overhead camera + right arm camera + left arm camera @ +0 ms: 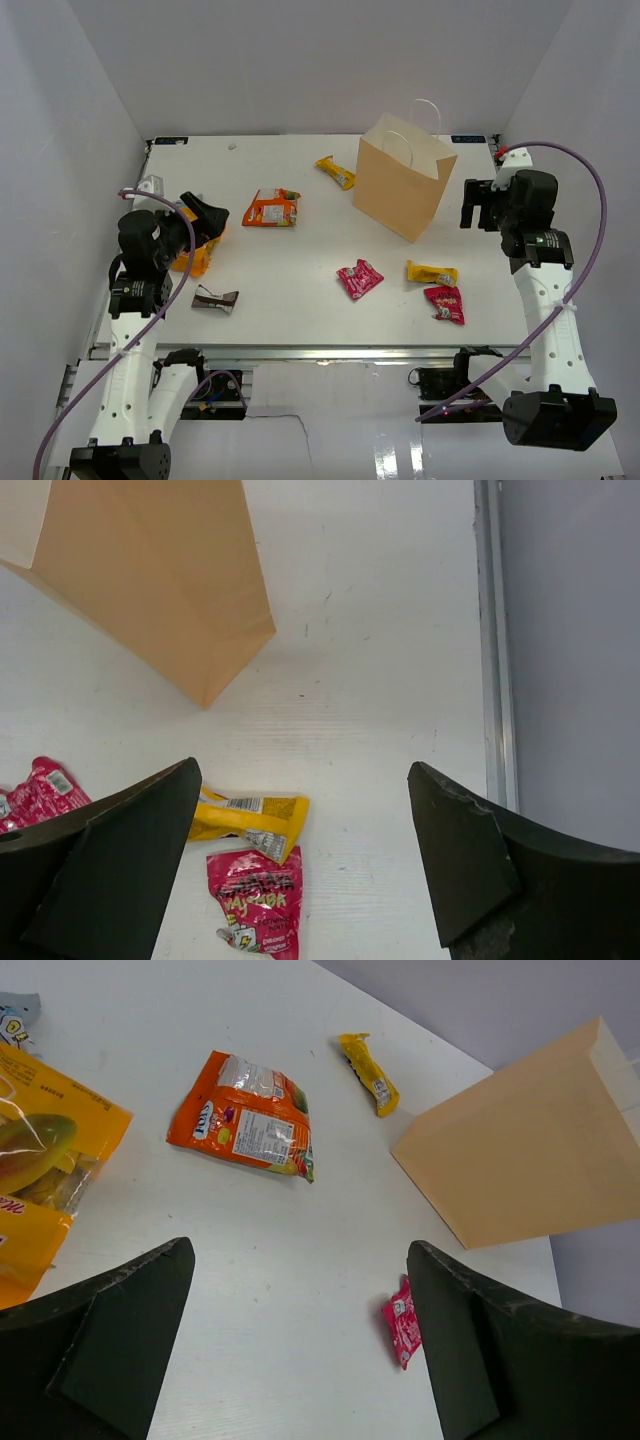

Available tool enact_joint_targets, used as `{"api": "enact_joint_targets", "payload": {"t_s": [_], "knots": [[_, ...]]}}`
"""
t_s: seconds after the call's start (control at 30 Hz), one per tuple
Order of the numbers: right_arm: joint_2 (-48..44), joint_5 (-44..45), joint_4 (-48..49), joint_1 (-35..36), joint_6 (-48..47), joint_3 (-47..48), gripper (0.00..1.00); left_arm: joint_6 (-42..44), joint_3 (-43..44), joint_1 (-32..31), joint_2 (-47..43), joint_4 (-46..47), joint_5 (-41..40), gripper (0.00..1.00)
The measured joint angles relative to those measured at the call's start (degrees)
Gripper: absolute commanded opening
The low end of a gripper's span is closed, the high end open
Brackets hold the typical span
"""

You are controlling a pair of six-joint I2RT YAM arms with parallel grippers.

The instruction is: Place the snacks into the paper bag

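My right gripper moves back and down next, turning, onto the yellow packet's end beside the red one, since the yellow packet lies crosswise to my open fingers.
The tan paper bag point(403, 185) stands upright at the back right, with white loop handles. Snacks lie on the white table: a yellow bar point(336, 172), an orange packet point(272, 209), a brown-and-white packet point(215, 299), a red-pink packet point(359, 278), a yellow packet point(431, 272) and a red packet point(445, 303). My left gripper point(205, 215) is open and empty above a large yellow-orange packet point(40, 1170), left of the orange packet point(245, 1118). My right gripper point(480, 205) is open and empty, right of the bag point(150, 570), above the yellow packet point(250, 820).
A grey-blue packet point(150, 185) lies at the far left. White walls enclose the table on three sides. A metal rail point(490, 640) runs along the table's right edge, close to my right gripper.
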Motion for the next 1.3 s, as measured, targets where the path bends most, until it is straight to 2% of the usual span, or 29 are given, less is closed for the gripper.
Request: {"api": "enact_joint_targets", "payload": {"t_s": [0.13, 0.23, 0.37, 0.47, 0.7, 0.87, 0.97, 1.17, 1.27, 1.3], "knots": [[-0.5, -5.8, -1.9, -0.1, -6.9, 0.0, 0.9, -0.2, 0.0, 0.0, 0.1, -1.1, 1.0, 0.98], [-1.6, -16.7, -8.1, 0.5, -21.5, 0.5, 0.9, -0.5, 0.0, 0.0, 0.3, -2.3, 1.8, 0.98], [-1.3, -24.6, -17.9, 1.8, -39.1, 1.4, 0.91, -1.1, -0.2, 0.0, 0.0, -3.7, 2.4, 0.98], [0.9, -24.8, -21.9, 1.8, -48.4, 0.0, 0.96, -1.8, -1.0, 0.0, -0.7, -4.6, 2.7, 0.98], [10.5, -19.9, -22.2, 1.9, -63.1, -6.6, 1.0, -3.0, -2.6, 0.0, -1.3, -5.4, 3.6, 0.98], [18.5, -19.4, -19.1, 4.6, -65.4, -6.5, 0.94, -3.8, -4.2, 0.0, -1.4, -5.5, 4.3, 0.98], [21.5, -18.3, -14.1, 7.2, -65.7, -8.8, 0.91, -4.3, -5.2, 0.0, -1.6, -5.7, 4.7, 0.98], [26.7, -15.7, -7.8, 9.6, -65.3, -12.4, 0.78, -5.5, -6.2, 0.0, -1.8, -5.9, 5.6, 0.98], [28.2, -14.7, -4.5, 9.7, -65.0, -13.7, 0.68, -6.1, -6.9, 0.0, -1.9, -6.1, 6.0, 0.98], [28.4, -14.4, -3.7, 9.8, -65.0, -14.1, 0.59, -6.3, -7.1, 0.0, -1.9, -6.1, 6.2, 0.98]]}}
